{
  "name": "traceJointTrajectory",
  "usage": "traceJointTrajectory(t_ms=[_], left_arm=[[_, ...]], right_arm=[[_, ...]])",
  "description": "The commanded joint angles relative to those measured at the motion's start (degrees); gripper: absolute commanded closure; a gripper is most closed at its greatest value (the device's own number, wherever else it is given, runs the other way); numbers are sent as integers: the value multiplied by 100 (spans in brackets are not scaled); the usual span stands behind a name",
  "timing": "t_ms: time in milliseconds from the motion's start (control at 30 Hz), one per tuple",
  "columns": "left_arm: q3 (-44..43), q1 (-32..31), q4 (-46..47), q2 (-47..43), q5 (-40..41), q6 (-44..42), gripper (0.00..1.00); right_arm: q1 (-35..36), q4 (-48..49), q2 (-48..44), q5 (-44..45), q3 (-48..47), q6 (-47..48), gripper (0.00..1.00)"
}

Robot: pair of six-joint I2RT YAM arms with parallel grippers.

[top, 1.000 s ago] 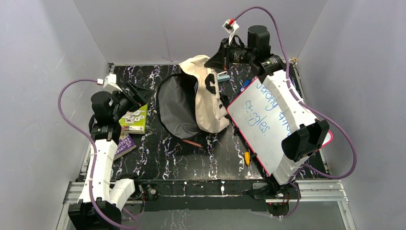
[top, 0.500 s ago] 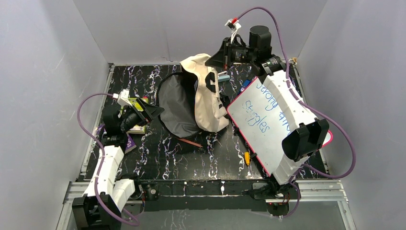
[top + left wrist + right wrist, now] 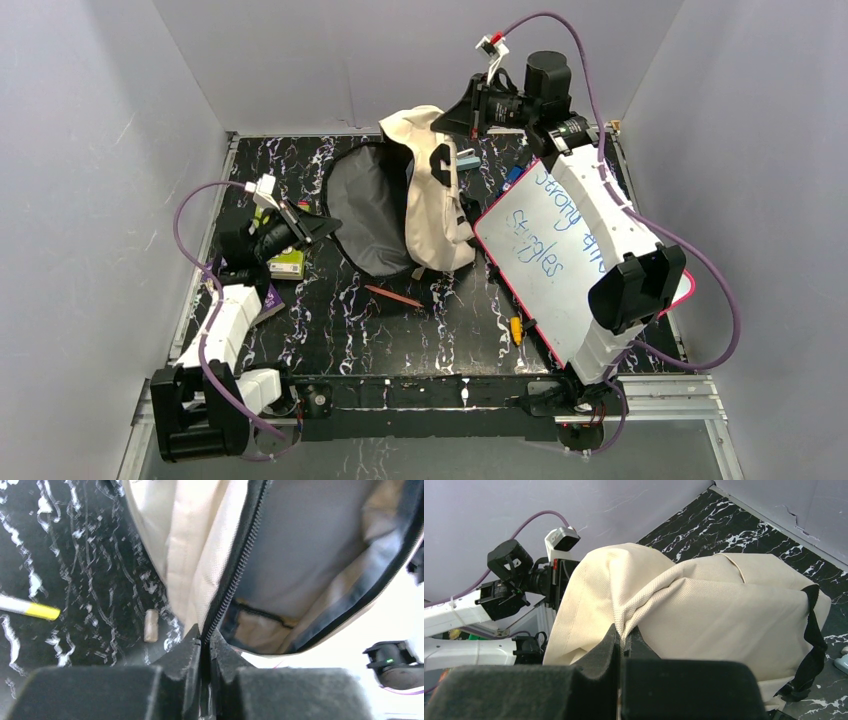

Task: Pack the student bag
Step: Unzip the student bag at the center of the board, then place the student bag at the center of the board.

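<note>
My right gripper needs to lower toward the table [image 3: 466, 147] [image 3: 835, 647] beside the small blue item and release the bag's top corner, since it holds that corner up above the table.
The student bag [image 3: 435, 200], cream with black straps, lies mid-table with its mouth gaping left, showing the grey lining [image 3: 370, 205]. My left gripper [image 3: 318, 228] is at the mouth's left rim. In the left wrist view the left gripper [image 3: 206, 639] is shut on the black zipper edge [image 3: 235, 575] of the bag [image 3: 175, 540]. My right gripper [image 3: 445, 118] holds the bag's top corner up at the back. The right wrist view shows the right gripper [image 3: 624, 632] shut on a pinched fold of the cream fabric [image 3: 704, 600].
A pink-framed whiteboard [image 3: 545, 240] lies tilted under the right arm. A green box [image 3: 287, 264] and purple book [image 3: 268, 300] sit by the left arm. A red pencil [image 3: 393, 296] and an orange marker [image 3: 516, 328] lie in front of the bag, small blue items [image 3: 468, 160] behind it.
My left arm swung right from the green box to the bag's mouth, and its jaws closed on the zipper edge. The right gripper lifted the bag's top slightly.
</note>
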State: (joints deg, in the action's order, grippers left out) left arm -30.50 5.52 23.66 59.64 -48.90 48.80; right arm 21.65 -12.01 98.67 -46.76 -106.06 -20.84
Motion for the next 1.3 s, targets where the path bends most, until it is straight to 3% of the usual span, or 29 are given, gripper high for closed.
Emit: traceJointTrajectory(t_ms=[0,167,500,633,867,967,1067,1133,1200,1267], left_arm=[[-802,-11,497,329,-310,62,100],[-1978,-7,294,773,-153,-40,100],[-4809,19,-991,1856,815,-548,100],[-5552,14,-1130,2451,814,-686,100],[-5997,15,-1146,3442,405,-902,100],[-5965,-80,-1092,3778,81,-899,100],[-5935,-263,-1238,3930,34,-1065,100],[-5875,-393,-1277,3965,71,-1138,100],[-5787,-470,-1284,3983,115,-1196,100],[-5681,-722,-1285,4013,151,-1252,100]], right_arm=[[-69,902,155,-190,-715,-169,100],[-221,1091,694,-175,-1505,-426,100],[-356,2687,1777,-280,-2476,-2080,100],[-400,2778,1732,204,-1807,-1829,96],[-623,3096,1665,693,552,-1464,89],[-740,2808,1886,792,992,-1268,81],[-799,2362,1938,1034,1066,-988,66],[-826,2066,1831,1305,1043,-733,54],[-846,1757,1672,1620,950,-470,32],[-854,1385,1490,1924,780,-171,22]])
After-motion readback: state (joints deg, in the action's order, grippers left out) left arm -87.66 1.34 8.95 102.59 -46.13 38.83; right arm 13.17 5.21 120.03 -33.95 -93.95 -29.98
